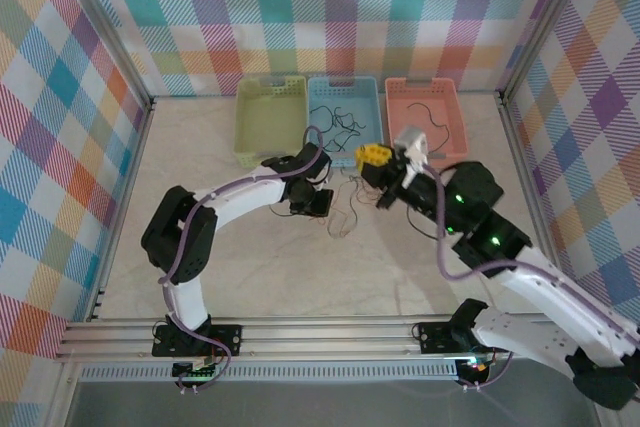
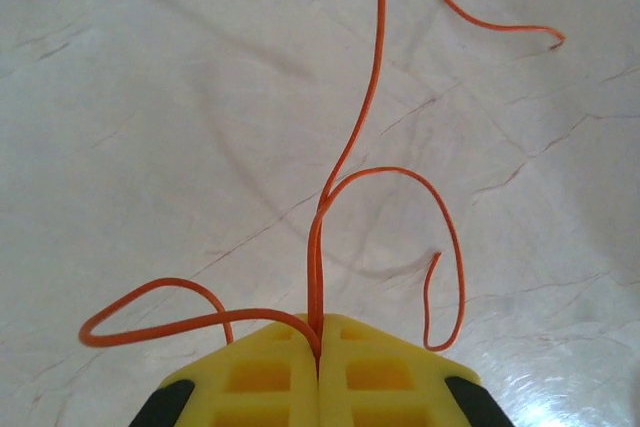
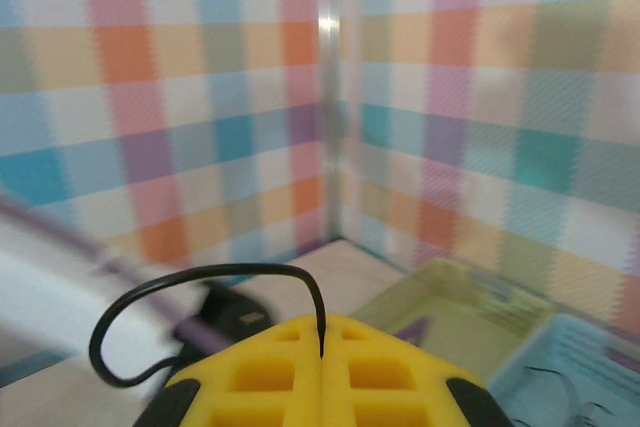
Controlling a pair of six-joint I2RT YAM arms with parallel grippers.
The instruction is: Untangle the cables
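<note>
I should next move my right gripper away from my base, over the blue tray (image 3: 560, 377). Then I should lower it there and let go of the black cable (image 3: 200, 272).
Between the tips of my left gripper (image 2: 318, 332) an orange cable (image 2: 375, 67) is pinched; the yellow jaws are pressed together on it. The cable rises away across the marble table and curls into loops on both sides. My right gripper (image 3: 321, 332) is shut on a black cable (image 3: 200, 272), which arches out of its tips and hangs down to the left. From above, the left gripper (image 1: 320, 203) sits low at the table's middle, and the right gripper (image 1: 372, 155) is raised just right of it. Thin orange strands (image 1: 345, 215) trail on the table between them.
Three trays line the back wall: a green tray (image 1: 250, 122), a blue tray (image 1: 318, 97) with several thin black wires, and a pink tray (image 1: 400, 117) with one black wire. Checked walls close in the left, back and right sides.
</note>
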